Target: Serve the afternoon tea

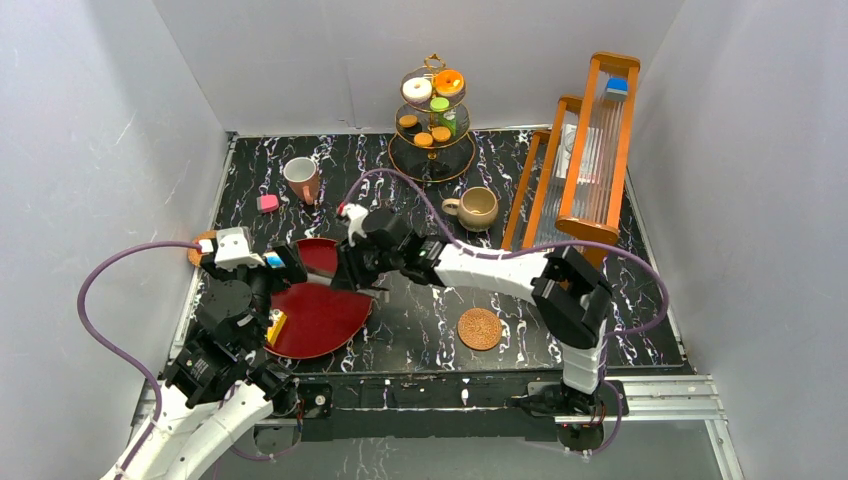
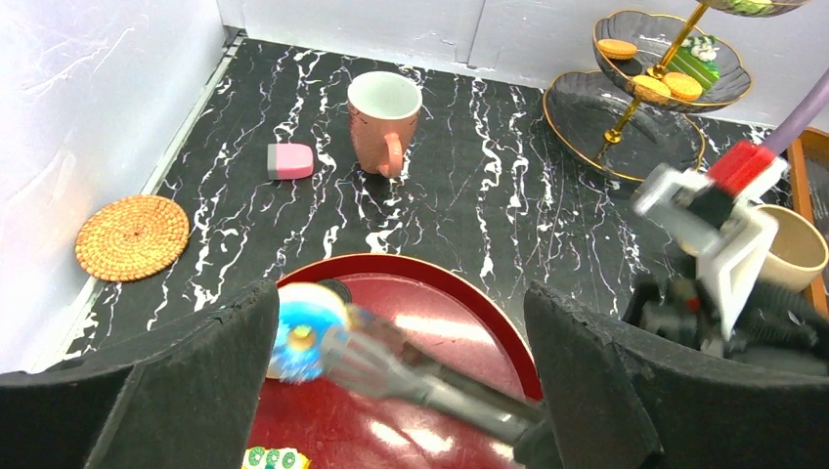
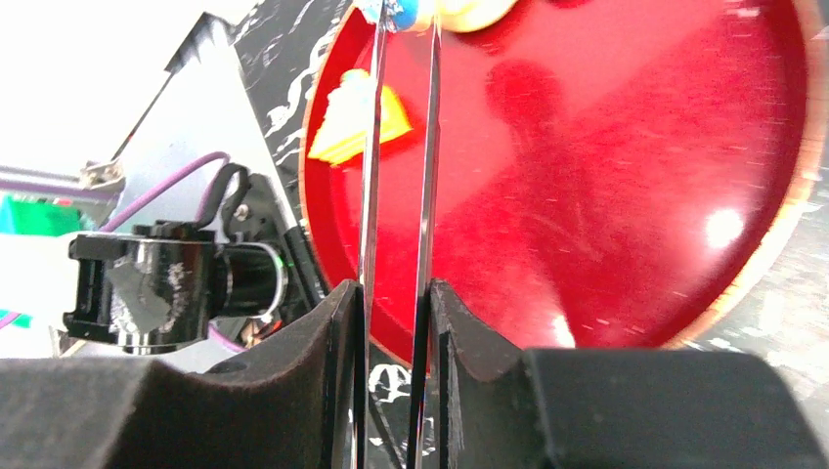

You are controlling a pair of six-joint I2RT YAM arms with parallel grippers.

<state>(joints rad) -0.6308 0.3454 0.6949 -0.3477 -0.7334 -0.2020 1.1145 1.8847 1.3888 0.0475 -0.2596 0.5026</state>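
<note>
Next, my right gripper moves over the gold stand's empty bottom shelf [image 1: 412, 160] to release the donut, since this shelf lies outward and to its right in the top view.
My right gripper [image 3: 396, 303] is shut on the silver tongs [image 3: 399, 147]. Their tips pinch a blue-iced donut [image 2: 296, 332] over the left part of the red tray [image 1: 330, 318]. My left gripper [image 2: 401, 303] is open and empty, with its jaws wide either side of the donut and the tongs [image 2: 420, 376]. A yellow cake slice [image 3: 357, 117] lies on the tray. A pink-and-white mug [image 1: 301, 178] and a pink pastry [image 1: 267, 203] stand at the back left. A beige mug [image 1: 477, 207] sits in front of the gold stand [image 1: 433, 120], which holds donuts and cookies.
One woven coaster [image 1: 479, 328] lies at the front centre. Another coaster [image 2: 132, 236] lies by the left wall. A wooden rack [image 1: 585, 150] stands along the right side. White walls close in on the left, back and right.
</note>
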